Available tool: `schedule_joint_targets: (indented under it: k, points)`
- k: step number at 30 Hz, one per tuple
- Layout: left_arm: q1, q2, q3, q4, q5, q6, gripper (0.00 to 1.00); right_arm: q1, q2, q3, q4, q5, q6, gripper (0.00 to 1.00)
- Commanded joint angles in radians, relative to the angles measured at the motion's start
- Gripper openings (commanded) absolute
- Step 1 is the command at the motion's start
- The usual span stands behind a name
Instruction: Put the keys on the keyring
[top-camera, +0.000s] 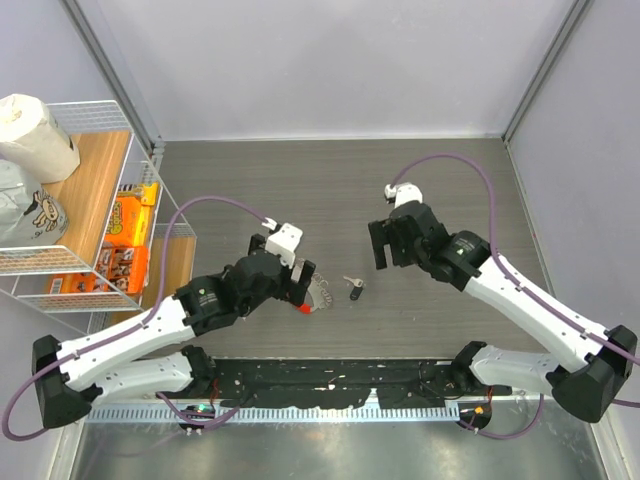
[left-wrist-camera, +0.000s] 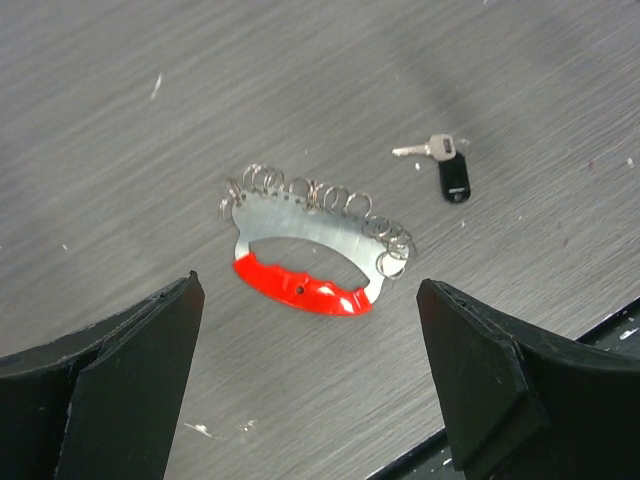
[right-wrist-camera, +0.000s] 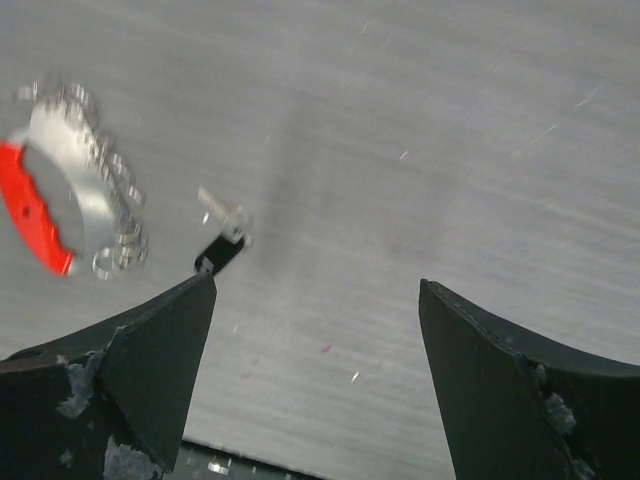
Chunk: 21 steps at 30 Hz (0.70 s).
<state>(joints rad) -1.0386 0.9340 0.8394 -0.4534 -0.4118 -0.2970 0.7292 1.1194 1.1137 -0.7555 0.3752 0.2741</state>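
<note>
I should lower my left gripper onto the wire ring farthest from the keys, as it is below the gripper and to its left in the wrist view.
The keyring (top-camera: 318, 298) lies flat on the dark table: a curved silver plate edged with several small wire rings, closed by a red strip. The keys (top-camera: 354, 289), a small silver key with a black tag, lie just right of it, apart from it. My left gripper (top-camera: 303, 278) hovers over the keyring's left side, open and empty. In the left wrist view the keyring (left-wrist-camera: 300, 222) lies between and beyond the open gripper (left-wrist-camera: 310, 335), with the keys (left-wrist-camera: 452, 178) further right. My right gripper (top-camera: 383, 247) is open and empty, up and to the right of the keys. In the right wrist view the keys (right-wrist-camera: 225, 238) lie by the left finger (right-wrist-camera: 160, 360) of the open gripper (right-wrist-camera: 317, 290), and the keyring (right-wrist-camera: 88, 195) is far left.
A wire shelf (top-camera: 130, 215) holding orange snack packs (top-camera: 130, 212) and a white bag and a paper towel roll stands at the left. A black rail (top-camera: 330, 385) runs along the near table edge. Grey walls close the back and right.
</note>
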Motion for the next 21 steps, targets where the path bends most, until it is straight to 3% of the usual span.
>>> schedule_joint_targets:
  k: [1, 10, 15, 21]
  points:
    - [0.002, 0.023, -0.046, 0.032, -0.025, -0.105, 0.96, 0.035, -0.023, -0.089, 0.070, -0.189, 0.034, 0.88]
    - [0.032, 0.135, -0.118, 0.064, 0.010, -0.224, 0.95, 0.196, -0.023, -0.239, 0.249, -0.308, 0.152, 0.78]
    - [0.089, 0.131, -0.143, 0.068, 0.016, -0.267, 0.91, 0.297, 0.052, -0.265, 0.321, -0.233, 0.238, 0.70]
    - [0.196, 0.118, -0.192, 0.123, 0.057, -0.283, 0.84, 0.312, 0.092, -0.267, 0.397, -0.151, 0.298, 0.63]
